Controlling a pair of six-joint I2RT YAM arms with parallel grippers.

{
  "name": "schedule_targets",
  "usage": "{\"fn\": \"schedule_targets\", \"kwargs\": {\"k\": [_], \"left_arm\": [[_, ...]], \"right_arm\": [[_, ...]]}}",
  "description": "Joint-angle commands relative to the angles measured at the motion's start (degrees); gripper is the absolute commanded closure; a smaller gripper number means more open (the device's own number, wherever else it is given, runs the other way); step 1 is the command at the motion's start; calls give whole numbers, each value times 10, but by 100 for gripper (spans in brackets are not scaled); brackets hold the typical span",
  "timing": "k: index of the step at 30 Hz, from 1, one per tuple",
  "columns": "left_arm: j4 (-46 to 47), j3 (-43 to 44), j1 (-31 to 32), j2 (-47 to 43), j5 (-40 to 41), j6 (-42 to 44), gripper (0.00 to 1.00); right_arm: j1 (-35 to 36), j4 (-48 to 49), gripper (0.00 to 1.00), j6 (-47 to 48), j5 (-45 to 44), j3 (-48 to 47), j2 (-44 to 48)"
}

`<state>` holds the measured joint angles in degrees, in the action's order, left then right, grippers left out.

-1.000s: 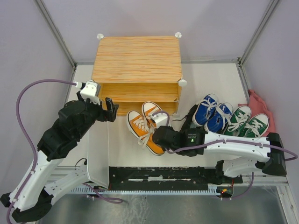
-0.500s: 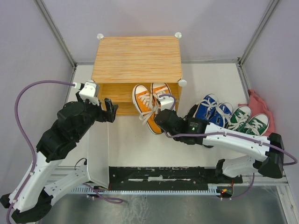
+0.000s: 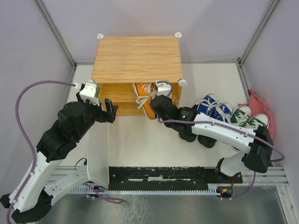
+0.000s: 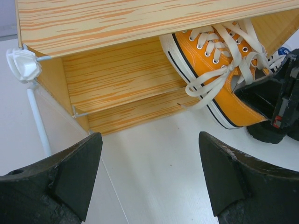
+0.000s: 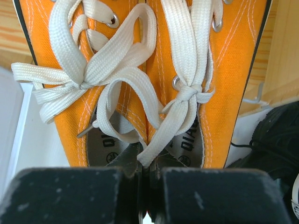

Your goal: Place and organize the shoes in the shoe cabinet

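My right gripper pushes the orange sneakers outward and toward the cabinet's side by the black boots next. Their heels still stick out of the cabinet's front.
The shoe cabinet [image 3: 137,58] stands at the back with a wood-grain top and its front open. My right gripper [image 3: 158,101] is shut on the inner walls of the orange sneakers [image 3: 146,101] and holds the pair half inside the cabinet's right part, toes under the top. In the right wrist view the orange sneakers [image 5: 140,70] fill the frame ahead of my shut fingers [image 5: 126,163]. They also show in the left wrist view [image 4: 219,70]. My left gripper [image 3: 108,110] is open and empty, left of the cabinet front. Blue sneakers [image 3: 212,108], green sneakers [image 3: 250,119] and black boots [image 3: 189,133] sit at the right.
The white translucent door panel [image 3: 98,154] stands open, upright at the left side of the cabinet front. A pink cloth [image 3: 258,100] lies at the right wall. The cabinet's inner shelf [image 4: 121,79] and white corner knob [image 4: 21,63] show in the left wrist view.
My right gripper has carried the orange sneakers from the table in front of the cabinet up and back into its opening. The left arm has stayed still.
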<state>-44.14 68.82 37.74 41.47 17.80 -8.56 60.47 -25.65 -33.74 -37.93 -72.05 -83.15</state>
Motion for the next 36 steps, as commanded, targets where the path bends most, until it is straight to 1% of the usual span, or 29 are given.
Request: {"fn": "schedule_targets", "kwargs": {"k": [1,6,10,13,14,21,23,25,30,36], "left_arm": [[12,2,2,-4,-4,19,10],[11,-1,1,-6,-3,18,10],[9,-2,1,-8,-1,16,10],[7,-2,1,-10,1,16,10],[5,-2,1,-11,2,15,10],[3,-3,1,-17,2,13,10],[3,-2,1,-16,1,12,10],[3,-2,2,-17,2,12,10],[3,-6,1,-17,3,14,10],[3,-3,1,-20,1,13,10]], "right_arm": [[-19,118,98,9,-51,-60,6],[-37,119,98,9,-44,-64,-11],[-50,118,94,5,-37,-68,-28],[-54,112,89,0,-36,-69,-39],[-56,110,86,-6,-37,-67,-40],[-65,95,50,-23,-43,-66,-39],[-65,88,42,-21,-42,-72,-38],[-65,82,37,-16,-33,-81,-37],[-64,64,34,-17,4,-87,-18],[-64,21,33,-18,44,-88,19]]}}
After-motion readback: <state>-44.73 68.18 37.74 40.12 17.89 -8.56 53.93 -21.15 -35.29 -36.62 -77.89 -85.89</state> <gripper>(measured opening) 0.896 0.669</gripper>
